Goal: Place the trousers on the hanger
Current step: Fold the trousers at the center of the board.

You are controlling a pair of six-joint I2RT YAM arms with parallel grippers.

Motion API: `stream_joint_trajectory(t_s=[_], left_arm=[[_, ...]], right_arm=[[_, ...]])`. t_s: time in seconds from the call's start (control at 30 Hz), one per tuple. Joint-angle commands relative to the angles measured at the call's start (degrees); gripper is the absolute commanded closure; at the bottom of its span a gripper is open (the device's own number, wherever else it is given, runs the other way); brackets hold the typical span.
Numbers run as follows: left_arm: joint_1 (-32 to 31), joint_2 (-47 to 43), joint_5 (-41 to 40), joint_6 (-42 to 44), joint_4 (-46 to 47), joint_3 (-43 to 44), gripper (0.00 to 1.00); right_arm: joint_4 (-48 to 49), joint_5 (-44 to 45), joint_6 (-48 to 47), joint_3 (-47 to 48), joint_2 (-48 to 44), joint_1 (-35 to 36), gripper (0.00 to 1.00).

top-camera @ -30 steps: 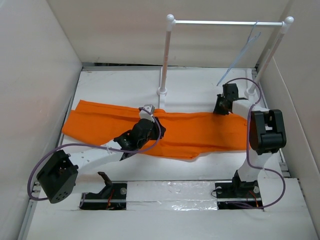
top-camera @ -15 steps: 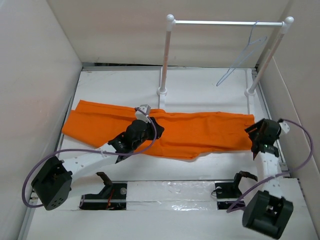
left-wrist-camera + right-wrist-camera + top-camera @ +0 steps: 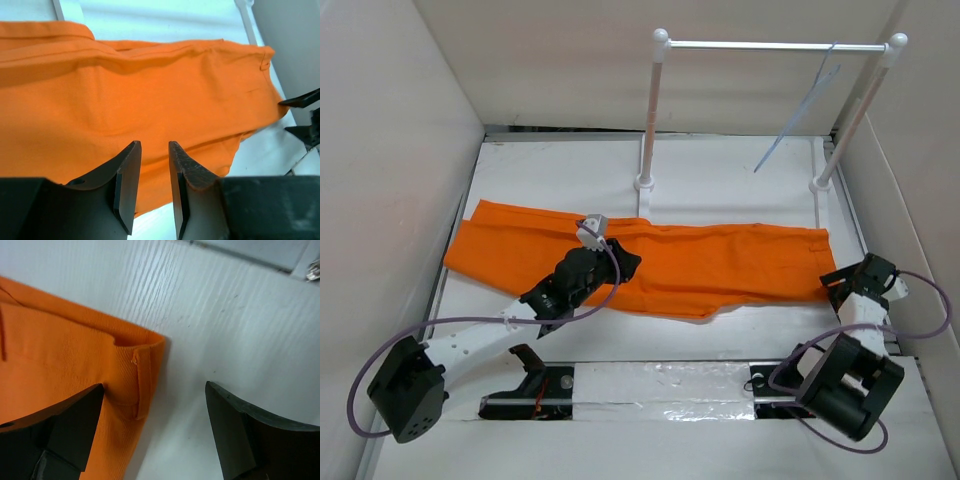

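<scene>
My right gripper will stay low at the waist end and next close its fingers on the trousers' waist edge (image 3: pixel 829 286) (image 3: pixel 139 427), because that edge is already between them.
The orange trousers (image 3: pixel 720 262) lie flat across the table, legs to the left and waist to the right. On the white rod at the back right, the pale wire hanger (image 3: pixel 798 118) hangs edge-on. My left gripper (image 3: pixel 623 263) hovers over the middle of the trousers (image 3: pixel 150 85). Its jaws (image 3: pixel 154 145) stand a narrow gap apart with nothing between them. My right gripper (image 3: pixel 837 283) is open wide at the waist end. In the right wrist view it (image 3: pixel 154 387) straddles the trousers' edge (image 3: pixel 60 370) by a belt loop (image 3: pixel 144 382).
A white rack stands at the back: a rod (image 3: pixel 770 45) on two posts (image 3: pixel 648 120) (image 3: pixel 855 110). White walls close in the left, back and right. Purple cables loop from both arms.
My right arm has swung from the back near the hanger down to the trousers' waist end, and its jaws have opened wide. The hanger has turned on the rod. My left arm drew back slightly.
</scene>
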Motion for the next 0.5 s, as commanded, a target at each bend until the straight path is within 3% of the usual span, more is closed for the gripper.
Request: stream_joint_trajectory(t_s=[0.0,0.17,0.27,0.3,0.37,0.43,0.47], left_arm=[[0.75,-3.7,-0.1,0.8,2.84,-1.53,0.73],[1.28,-1.96,1.49,0.53,3.37,-1.1,0.73],[1.28,-1.34,1.14,0.53,3.28,-0.93,0.73],[1.28,-1.34,0.7,0.36,3.28,-1.1,0.73],[1.28,-1.42,0.26,0.18,3.19,-1.45,0.74],[1.28,-1.69,0.61,-0.34,3.02,-2.07,0.77],[1.28,-1.78,0.96,-0.61,3.02,-2.42,0.8]], right_arm=[[3.67,-6.85,-4.02,3.82,5.31,-0.93,0.12],[9.8,-12.1,-3.58,2.86,7.87,-2.95,0.19],[9.99,-13.43,-4.8,5.58,12.61,-2.95,0.5],[9.82,-13.69,-5.24,6.28,13.5,-2.95,0.73],[9.55,-13.35,-5.86,6.99,12.38,-2.95,1.0],[9.81,-12.74,-7.09,6.38,7.64,-2.34,1.0],[9.9,-12.3,-7.79,6.29,0.57,-0.94,1.0]])
